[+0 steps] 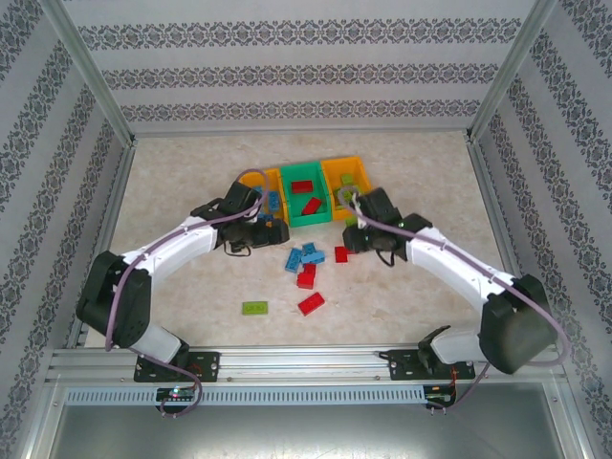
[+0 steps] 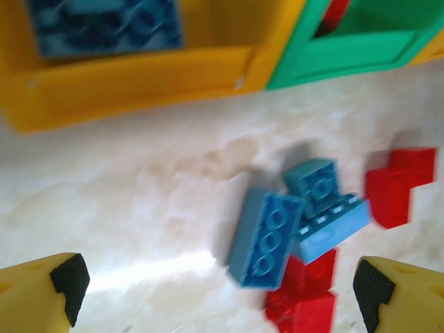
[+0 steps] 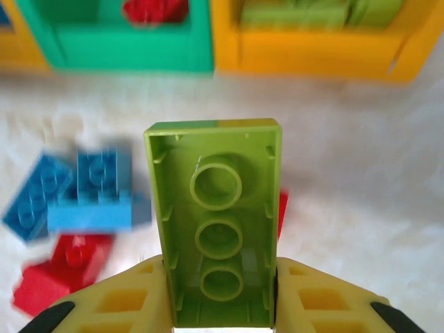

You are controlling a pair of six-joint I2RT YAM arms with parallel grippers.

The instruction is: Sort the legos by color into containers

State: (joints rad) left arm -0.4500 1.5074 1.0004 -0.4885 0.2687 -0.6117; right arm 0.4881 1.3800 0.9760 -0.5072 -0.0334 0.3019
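My right gripper will next move the matching lego outward and release it over the inside of the orange bin with lime green bricks, which lies outward.
My right gripper [image 3: 220,298] is shut on a lime green lego [image 3: 218,215], which stands on end with its hollow underside facing the camera. It is held above the table in front of the containers: the green bin [image 3: 132,45] holds two red bricks [image 3: 154,10], and the right orange bin [image 3: 312,52] holds lime green bricks [image 3: 312,12]. My left gripper [image 2: 218,291] is open above the table. Three blue legos [image 2: 267,236] and red legos [image 2: 302,302] lie ahead of it, towards its right finger. The left orange bin [image 2: 139,76] holds a blue brick [image 2: 104,24].
From above, the three containers [image 1: 306,218] sit in a row mid-table, with both grippers just in front of them. Loose bricks lie nearer: a blue cluster [image 1: 306,256], red ones [image 1: 311,303] and a lime green one [image 1: 254,308]. Metal frame posts and patterned walls surround the table.
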